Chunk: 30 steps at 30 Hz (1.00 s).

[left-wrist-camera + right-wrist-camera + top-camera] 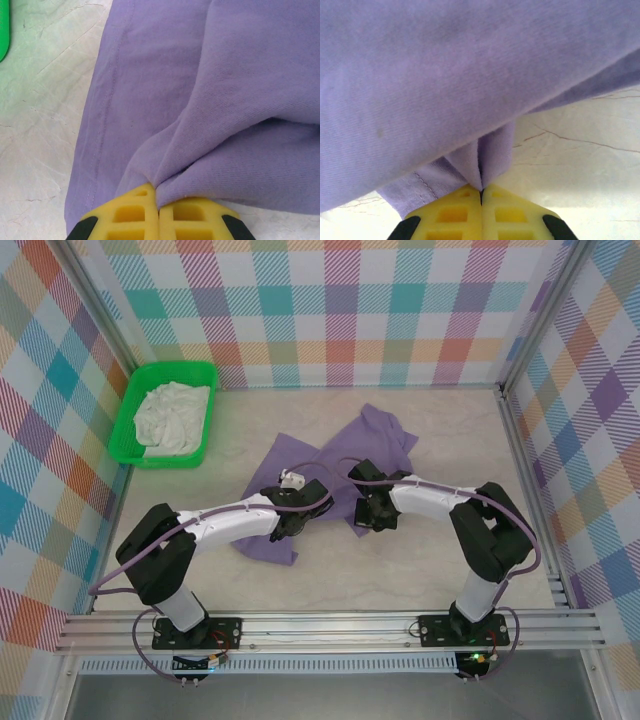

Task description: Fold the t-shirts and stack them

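The shirt [445, 80] lies crumpled, so my right gripper pulls its fold away from my left gripper next and releases it in the air above the tabletop.
The lavender-purple t-shirt [372, 443] lies crumpled in the middle of the table, spreading from the left front to the right back. My left gripper [296, 523] is shut on a pinch of its cloth [210, 100] near the shirt's left part; a stitched hem runs beside it. My right gripper [368, 515] is shut on a fold of the same shirt [445, 80] near its front edge, the cloth rising above the yellow fingers [450, 215]. The off-white t-shirt [174, 416] sits bunched in the green basket.
The green mesh basket [205, 373] stands at the back left against the checked wall. Pale marbled tabletop [440, 560] shows in front of and to the right of the shirt. A metal rail [330, 625] runs along the near edge by the arm bases.
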{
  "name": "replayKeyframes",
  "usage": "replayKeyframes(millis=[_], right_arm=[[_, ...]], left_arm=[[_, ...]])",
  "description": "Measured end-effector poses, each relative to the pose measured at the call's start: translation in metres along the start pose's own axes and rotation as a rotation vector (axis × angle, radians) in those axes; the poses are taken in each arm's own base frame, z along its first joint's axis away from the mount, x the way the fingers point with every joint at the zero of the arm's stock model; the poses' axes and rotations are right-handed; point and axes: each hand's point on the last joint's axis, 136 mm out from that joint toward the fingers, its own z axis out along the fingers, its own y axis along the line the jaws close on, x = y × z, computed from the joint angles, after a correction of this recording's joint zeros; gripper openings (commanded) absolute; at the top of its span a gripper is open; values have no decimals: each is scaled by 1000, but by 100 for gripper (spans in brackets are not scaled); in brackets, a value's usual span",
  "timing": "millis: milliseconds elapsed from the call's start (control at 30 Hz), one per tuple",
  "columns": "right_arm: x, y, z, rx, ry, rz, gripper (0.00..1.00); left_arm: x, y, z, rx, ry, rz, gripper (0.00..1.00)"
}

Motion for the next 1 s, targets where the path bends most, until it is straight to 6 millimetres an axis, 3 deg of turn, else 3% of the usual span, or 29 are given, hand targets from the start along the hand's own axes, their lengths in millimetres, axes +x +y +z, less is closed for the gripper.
replayKeyframes(millis=[133,400,633,767,933,1000], right_arm=[[-1,-17,-21,57,-42,-5,0],[-7,-71,-121,188,-230,-12,0],[-2,-115,-182,308,-273,12,0],[10,-131,-182,384,-207,9,0],[35,-149,-150,459,-80,19,0],[42,-156,-140,469,-45,43,0]], left_arm=[[0,0,2,1,-4,-8,0],[3,4,8,-7,4,-10,0],[2,-3,14,9,4,-4,0],[5,-13,16,50,25,3,0],[10,-26,9,107,36,34,0],[12,-31,-3,139,31,59,0]])
